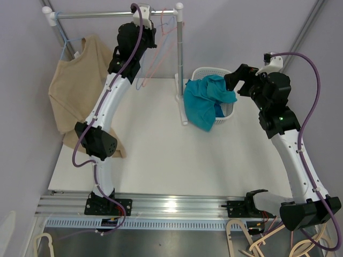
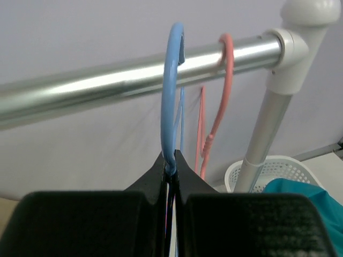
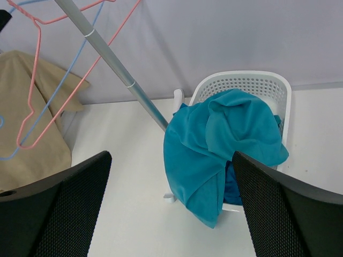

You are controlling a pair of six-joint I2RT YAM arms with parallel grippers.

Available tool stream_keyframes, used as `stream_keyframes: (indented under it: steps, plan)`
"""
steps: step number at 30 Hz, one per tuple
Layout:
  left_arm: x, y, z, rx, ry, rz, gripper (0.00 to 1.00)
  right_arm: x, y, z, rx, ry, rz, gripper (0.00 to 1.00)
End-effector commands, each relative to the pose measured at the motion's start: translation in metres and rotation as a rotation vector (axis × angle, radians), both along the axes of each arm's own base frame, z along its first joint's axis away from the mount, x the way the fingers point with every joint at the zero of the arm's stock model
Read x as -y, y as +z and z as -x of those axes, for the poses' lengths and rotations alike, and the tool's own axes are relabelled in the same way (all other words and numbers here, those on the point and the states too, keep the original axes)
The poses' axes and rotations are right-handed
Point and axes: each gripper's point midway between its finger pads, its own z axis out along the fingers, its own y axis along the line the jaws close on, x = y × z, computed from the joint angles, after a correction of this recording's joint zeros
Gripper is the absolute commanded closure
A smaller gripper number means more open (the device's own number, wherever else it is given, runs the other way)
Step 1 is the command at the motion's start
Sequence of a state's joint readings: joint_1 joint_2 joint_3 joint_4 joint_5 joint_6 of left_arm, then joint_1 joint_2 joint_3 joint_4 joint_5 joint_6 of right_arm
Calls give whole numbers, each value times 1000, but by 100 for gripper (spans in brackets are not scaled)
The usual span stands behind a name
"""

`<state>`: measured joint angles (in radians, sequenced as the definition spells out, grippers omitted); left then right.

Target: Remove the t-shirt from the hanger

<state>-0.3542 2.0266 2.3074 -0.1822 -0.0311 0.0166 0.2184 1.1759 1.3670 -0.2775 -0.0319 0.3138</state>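
I will next move the empty blue hanger's hook outward over the bar with my left gripper, then shift toward the pink hanger (image 2: 225,69) and let go of the blue hanger's hook.
My left gripper (image 1: 143,24) is up at the rail (image 1: 96,15), shut on the hook of a bare blue hanger (image 2: 171,96); the jaws (image 2: 171,163) pinch the hook just under the rail (image 2: 107,80). A bare pink hanger (image 2: 225,69) hangs beside it on the right. A teal t-shirt (image 1: 206,101) lies draped over the white basket (image 1: 206,71), off any hanger. My right gripper (image 1: 236,80) is open and empty above it (image 3: 171,155); the teal t-shirt (image 3: 225,134) shows between the fingers. A tan t-shirt (image 1: 80,80) hangs on a hanger at the rail's left end.
The rack's upright post (image 1: 180,59) stands just left of the basket (image 3: 252,83). The bare blue hanger (image 1: 140,80) and pink hanger (image 1: 161,29) dangle between my left arm and the post. Loose hangers lie below the table's near edge (image 1: 268,241).
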Motion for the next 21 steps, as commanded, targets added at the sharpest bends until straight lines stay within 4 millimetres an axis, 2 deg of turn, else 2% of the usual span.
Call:
stream_keyframes:
  steps: [1, 7, 11, 12, 15, 21]
  plan:
    - [-12, 64, 9, 164, 43, 77, 99, 3, 18, 5, 57, -6, -13, 0]
    - [-6, 66, 4, 183, 20, 105, 99, 3, 16, 3, 51, -8, -7, 1]
    - [-2, 43, -15, 156, 35, 84, 99, 2, 18, 5, 51, 3, -12, 1]
    - [-3, 30, -23, 140, 47, 54, 99, 2, 19, 6, 51, 1, -14, 1]
    - [1, 10, -30, 99, 37, 43, 99, 3, 18, 10, 50, 4, -12, 1]
    - [17, -3, -27, 62, -50, 25, 99, 3, 18, 15, 52, 7, -21, 1]
